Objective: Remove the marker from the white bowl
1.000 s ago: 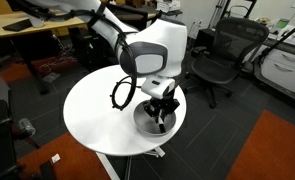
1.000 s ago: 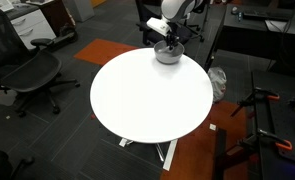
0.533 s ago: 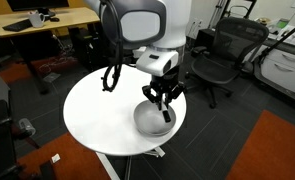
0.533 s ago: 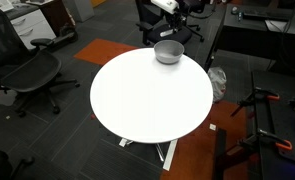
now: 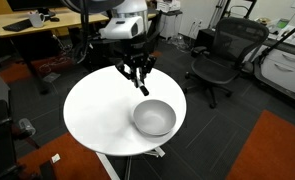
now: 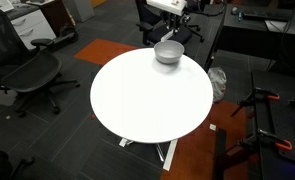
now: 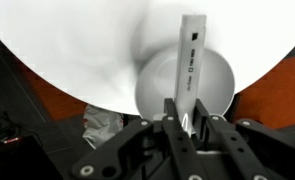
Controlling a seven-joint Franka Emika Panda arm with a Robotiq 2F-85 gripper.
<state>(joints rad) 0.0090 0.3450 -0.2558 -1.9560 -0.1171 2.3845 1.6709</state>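
Observation:
I will next move the marker [image 7: 191, 52] in my gripper away from the white bowl, and then lower the marker to the table beside the bowl.
The marker [image 7: 191, 52] is clamped between my gripper's [image 7: 187, 118] fingers and sticks out past them; it looks pale in the wrist view and dark in an exterior view [image 5: 144, 88]. The gripper [image 5: 139, 78] hangs in the air above the round table, up and to the left of the grey bowl [image 5: 137, 116] in that view. The bowl is empty and sits near the table's edge in both exterior views [image 6: 168, 53]. In the wrist view the bowl [image 7: 222, 82] lies below, behind the marker. In the exterior view that looks across the table, the gripper's black fingers show above the bowl, with the pale marker sticking out to the left.
The round white table [image 5: 92, 110] [image 6: 147, 100] stands on dark carpet with an orange patch [image 5: 277, 150]. Black office chairs [image 5: 222, 55] [image 6: 32, 70] and a wooden desk [image 5: 47, 25] surround it.
The gripper was down in the bowl; it has risen with the marker in its fingers and moved away from the bowl, over the table. The bowl stays in place, now empty.

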